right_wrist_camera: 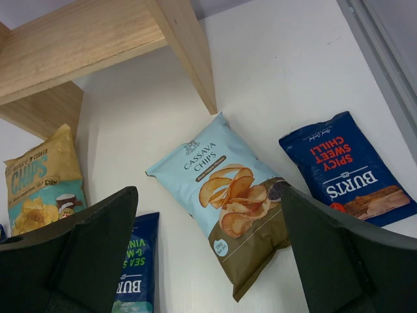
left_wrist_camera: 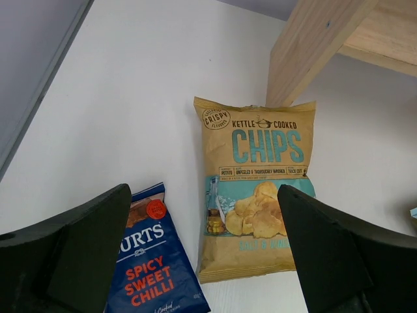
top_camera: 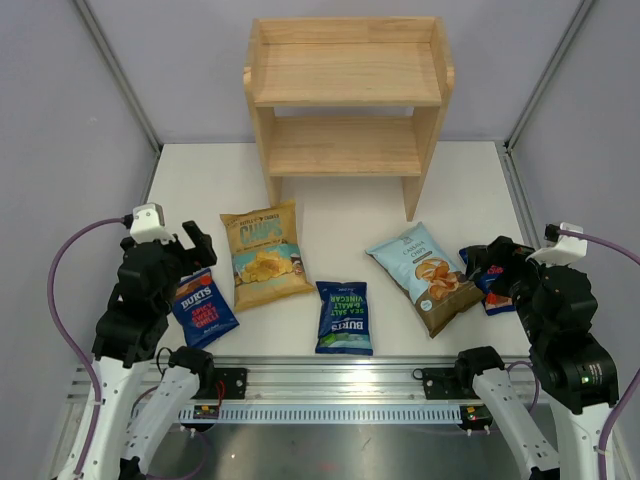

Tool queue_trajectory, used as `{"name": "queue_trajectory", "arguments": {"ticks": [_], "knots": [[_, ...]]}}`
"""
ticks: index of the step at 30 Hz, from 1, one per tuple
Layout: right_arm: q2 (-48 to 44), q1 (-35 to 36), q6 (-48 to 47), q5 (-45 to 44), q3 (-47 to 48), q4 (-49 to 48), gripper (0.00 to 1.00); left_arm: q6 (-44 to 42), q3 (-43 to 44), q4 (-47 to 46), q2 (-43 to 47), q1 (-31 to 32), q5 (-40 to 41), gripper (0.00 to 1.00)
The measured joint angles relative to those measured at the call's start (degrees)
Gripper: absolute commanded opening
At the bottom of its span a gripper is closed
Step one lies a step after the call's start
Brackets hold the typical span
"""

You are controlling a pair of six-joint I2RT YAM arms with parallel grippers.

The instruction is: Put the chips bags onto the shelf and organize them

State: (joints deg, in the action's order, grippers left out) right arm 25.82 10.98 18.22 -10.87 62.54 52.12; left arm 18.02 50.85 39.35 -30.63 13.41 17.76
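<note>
The yellow Chips bag's outer edge is farther outward and lower than my left gripper, right up against the shelf's leg, but its left corner is free. I'll next go down onto that corner, toward the right in the top view.
The wooden two-tier shelf (top_camera: pixel 345 100) stands at the back of the white table, both tiers bare. Five chips bags lie flat in front of it: a yellow Chips bag (top_camera: pixel 263 255) (left_wrist_camera: pixel 257 189), a light-blue Cassava bag (top_camera: pixel 428 275) (right_wrist_camera: pixel 231 195), a green-lettered Burts bag (top_camera: pixel 345 317) (right_wrist_camera: pixel 137 267), and two red-lettered Burts bags, one at the left (top_camera: pixel 203 308) (left_wrist_camera: pixel 153 261), one at the right (top_camera: pixel 492 290) (right_wrist_camera: pixel 345 166). My left gripper (top_camera: pixel 185 250) (left_wrist_camera: pixel 203 195) hovers open above the left Burts bag. My right gripper (top_camera: pixel 495 262) (right_wrist_camera: pixel 208 192) hovers open, partly covering the right Burts bag.
A metal rail (top_camera: pixel 330 385) carrying both arm bases runs along the near table edge. Grey walls enclose the table on three sides. The shelf's front legs (left_wrist_camera: pixel 313 45) (right_wrist_camera: pixel 186 52) stand just behind the yellow and Cassava bags. Purple cables loop beside each arm.
</note>
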Motion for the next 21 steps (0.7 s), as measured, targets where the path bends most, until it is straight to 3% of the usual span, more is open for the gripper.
{"name": "queue_trajectory", "arguments": {"ticks": [6, 11, 14, 17, 21], "knots": [[0.1, 0.0, 0.3, 2.7, -0.1, -0.1, 1.00, 0.0, 0.0, 0.0, -0.7, -0.3, -1.0, 0.99], [1.0, 0.0, 1.9, 16.7, -3.9, -4.1, 1.00, 1.7, 0.0, 0.0, -2.7, -0.7, -3.0, 0.99], [2.3, 0.1, 4.3, 25.1, -7.6, -7.4, 0.99, 6.2, -1.2, -1.6, -3.7, -0.8, -8.1, 0.99], [2.8, 0.1, 6.7, 29.1, -9.6, -9.0, 0.99, 11.3, -5.8, -7.0, -4.5, -0.8, -13.4, 0.99], [1.4, 0.1, 8.7, 32.0, -10.0, -10.6, 0.99, 16.7, -10.3, -12.6, -11.0, -0.9, -14.8, 0.99]]}}
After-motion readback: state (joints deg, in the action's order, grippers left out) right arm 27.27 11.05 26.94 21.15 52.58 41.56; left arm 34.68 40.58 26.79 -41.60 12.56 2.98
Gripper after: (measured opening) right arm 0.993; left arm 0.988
